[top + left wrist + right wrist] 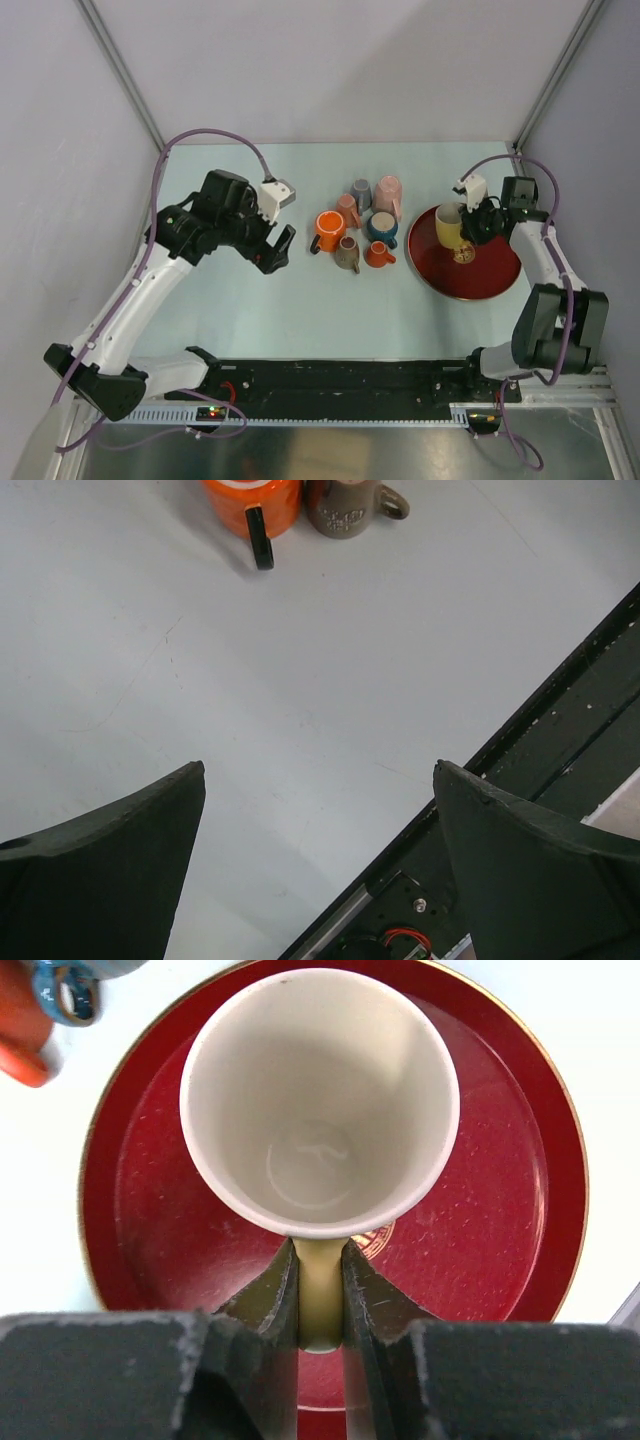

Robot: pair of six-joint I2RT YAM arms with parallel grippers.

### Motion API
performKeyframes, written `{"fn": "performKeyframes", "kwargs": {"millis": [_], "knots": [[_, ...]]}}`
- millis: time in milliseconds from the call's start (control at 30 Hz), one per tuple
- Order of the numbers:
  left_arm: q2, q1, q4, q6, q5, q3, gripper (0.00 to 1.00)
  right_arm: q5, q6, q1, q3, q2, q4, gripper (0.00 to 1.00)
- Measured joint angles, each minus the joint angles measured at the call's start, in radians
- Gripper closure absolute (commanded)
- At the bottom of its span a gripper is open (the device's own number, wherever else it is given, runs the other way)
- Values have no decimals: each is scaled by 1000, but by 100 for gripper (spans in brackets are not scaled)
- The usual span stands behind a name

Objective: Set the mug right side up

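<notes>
Next, my right gripper will carry the already upright mug outward and down onto the red plate's far part point(478, 1110) and release the mug's handle, since that part of the plate lies outward and below.
A pale yellow mug point(450, 226) with a cream inside stands mouth up over the red plate point(495, 280). In the right wrist view the mug point(320, 1100) opens toward the camera and my right gripper point(320, 1260) is shut on its handle, one finger on each side. In the top view the right gripper point(470, 225) is at the mug's right side. I cannot tell whether the mug rests on the plate point(500, 1210) or hangs just above it. My left gripper point(280, 250) is open and empty over bare table, left of the mug cluster; its jaws stand wide apart point(320, 780).
A cluster of several mugs stands mid-table: orange point(327, 231), brown point(347, 254), blue point(381, 228), small orange point(377, 255), pink point(388, 196), grey point(361, 192). The orange point(252, 502) and brown point(345, 505) ones show in the left wrist view. A black rail point(340, 380) runs along the near edge.
</notes>
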Motion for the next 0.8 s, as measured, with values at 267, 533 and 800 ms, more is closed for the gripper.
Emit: {"fn": "performKeyframes", "kwargs": {"millis": [267, 533, 800], "knots": [[-8, 1, 0, 34, -50, -15, 2, -22, -35, -18, 74, 127, 94, 100], [1, 2, -3, 56, -81, -15, 2, -36, -57, -31, 117, 240, 176, 100], [14, 2, -21, 80, -121, -14, 1, -49, -58, -52, 119, 293, 221, 90]]}}
